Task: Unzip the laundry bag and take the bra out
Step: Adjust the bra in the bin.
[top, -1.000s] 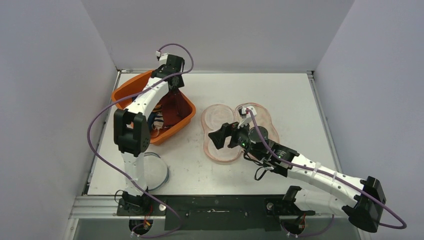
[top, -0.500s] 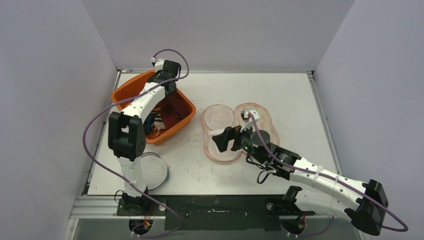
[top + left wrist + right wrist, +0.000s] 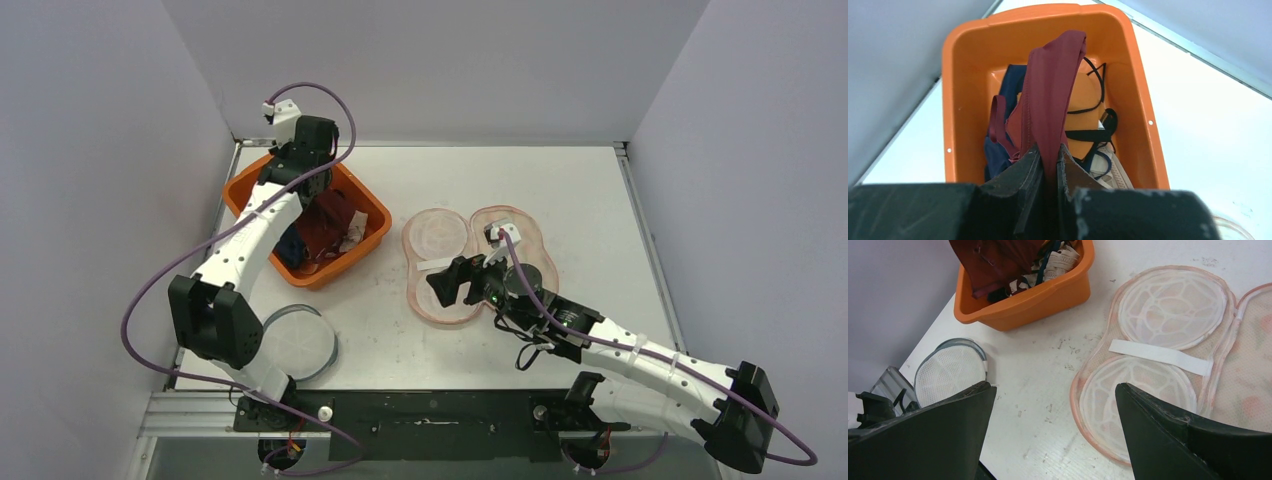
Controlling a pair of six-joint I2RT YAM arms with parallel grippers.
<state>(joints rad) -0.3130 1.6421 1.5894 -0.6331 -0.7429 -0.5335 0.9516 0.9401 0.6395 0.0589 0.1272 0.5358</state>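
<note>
The robot next needs to lower the maroon bra (image 3: pixel 325 228) in its left gripper into the orange bin and let go of it, because the bra's fabric already hangs inside the bin's rim over other clothes.
The pink mesh laundry bag (image 3: pixel 437 235) lies unzipped and spread flat in the middle of the table, its two round cups (image 3: pixel 1168 310) showing with nothing in them. A maroon bra (image 3: pixel 1053 85) hangs over the orange bin (image 3: pixel 958 100), and my left gripper (image 3: pixel 1049 147) is shut on its fabric. From above, that gripper (image 3: pixel 303 180) is over the bin's back corner, and the bra (image 3: pixel 325 228) trails down into the bin. My right gripper (image 3: pixel 1055 385) is open with nothing between its fingers, hovering by the bag's near left edge (image 3: pixel 455 280).
The orange bin (image 3: pixel 245 195) at the back left also holds dark blue, black and beige garments. A second, grey-rimmed round mesh bag (image 3: pixel 295 342) lies near the front left edge. A white band (image 3: pixel 1160 354) crosses the pink bag between its cups.
My left gripper has shut on the maroon bra and drawn back to the left over the bin, pulling the fabric up. The right gripper has shifted only slightly.
</note>
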